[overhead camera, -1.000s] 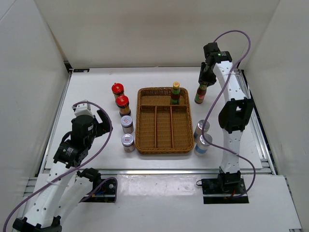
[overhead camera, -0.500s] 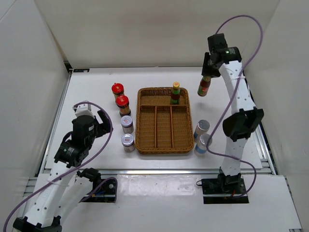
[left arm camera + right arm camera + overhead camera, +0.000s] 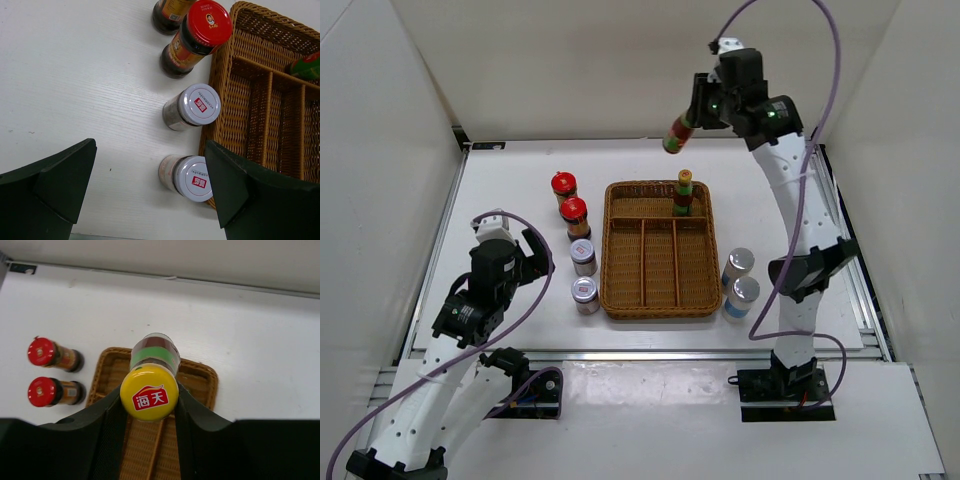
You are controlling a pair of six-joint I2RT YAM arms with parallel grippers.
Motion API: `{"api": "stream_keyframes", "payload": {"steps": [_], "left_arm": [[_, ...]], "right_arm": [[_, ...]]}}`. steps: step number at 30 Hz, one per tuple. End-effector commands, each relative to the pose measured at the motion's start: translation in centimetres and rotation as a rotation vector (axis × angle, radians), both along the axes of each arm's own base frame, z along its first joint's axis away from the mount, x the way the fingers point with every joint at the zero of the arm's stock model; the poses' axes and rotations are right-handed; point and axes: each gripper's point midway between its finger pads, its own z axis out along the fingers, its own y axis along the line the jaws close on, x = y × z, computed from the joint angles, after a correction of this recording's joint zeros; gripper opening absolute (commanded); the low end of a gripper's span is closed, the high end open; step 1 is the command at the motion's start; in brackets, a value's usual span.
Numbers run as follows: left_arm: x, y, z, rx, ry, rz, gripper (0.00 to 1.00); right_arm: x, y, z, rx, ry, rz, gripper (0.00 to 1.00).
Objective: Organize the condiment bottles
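The matching bottle is in the other end, so my right gripper needs to move down and to the left in the top view, over the back compartment's empty end (image 3: 635, 205) (image 3: 117, 371).
My right gripper (image 3: 692, 118) is shut on a slim dark yellow-capped bottle (image 3: 677, 133) and holds it high above the back of the wicker tray (image 3: 620, 300); it shows in the right wrist view (image 3: 149, 390) too. The other yellow-capped bottle (image 3: 683, 194) stands in the tray's back compartment. Two red-capped jars (image 3: 563, 186) (image 3: 574, 213) and two silver-lidded brown jars (image 3: 583, 256) (image 3: 585, 294) stand in a row left of the tray. Two blue-white-labelled jars (image 3: 737, 265) (image 3: 742, 297) stand to its right. My left gripper (image 3: 533, 252) is open, left of the brown jars (image 3: 192, 106) (image 3: 190, 177).
White walls enclose the table on three sides. A black marker (image 3: 485, 146) lies at the back left corner. The table's metal front rail (image 3: 640, 355) runs along the near edge. The tray's three long front compartments hold nothing.
My right gripper has lifted the yellow-capped bottle from the table right of the tray and carried it up and leftward over the tray's back. The left arm has not moved.
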Motion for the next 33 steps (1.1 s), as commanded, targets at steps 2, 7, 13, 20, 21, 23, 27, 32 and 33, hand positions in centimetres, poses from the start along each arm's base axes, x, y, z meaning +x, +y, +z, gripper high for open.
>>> {"api": "stream_keyframes", "payload": {"steps": [2, 7, 13, 20, 21, 23, 27, 32, 33], "left_arm": [[0.0, -0.2, 0.3, -0.004, -0.015, -0.012, 1.0], [0.0, 0.0, 0.5, 0.005, -0.025, -0.008, 1.0], [0.0, 0.0, 0.5, 0.005, -0.025, -0.008, 1.0], [0.0, 0.1, 0.8, 0.018, -0.033, -0.016, 1.0], [0.0, 0.2, 0.9, 0.022, -0.035, -0.008, 1.0], [0.0, 0.2, 0.9, 0.022, -0.035, -0.008, 1.0], [0.1, 0.4, 0.9, 0.026, -0.036, 0.0, 1.0], [0.1, 0.4, 0.9, 0.026, -0.036, 0.0, 1.0], [0.1, 0.4, 0.9, 0.026, -0.036, 0.0, 1.0]], "right_arm": [[0.1, 5.6, 6.9, 0.127, -0.239, 0.17, 0.0], [-0.1, 10.3, 4.2, 0.131, -0.193, 0.272, 0.0], [0.4, 13.1, -0.6, 0.025, -0.147, 0.293, 0.0], [1.6, 13.3, -7.5, -0.101, -0.025, 0.249, 0.0], [1.2, 13.8, -8.2, -0.116, -0.016, 0.264, 0.0], [1.2, 13.5, -10.3, -0.147, 0.025, 0.256, 0.0], [1.0, 13.6, -12.5, -0.168, 0.072, 0.238, 0.0], [1.2, 13.9, -14.8, -0.173, 0.116, 0.229, 0.02], [1.2, 14.0, -15.7, -0.174, 0.137, 0.223, 0.05]]}}
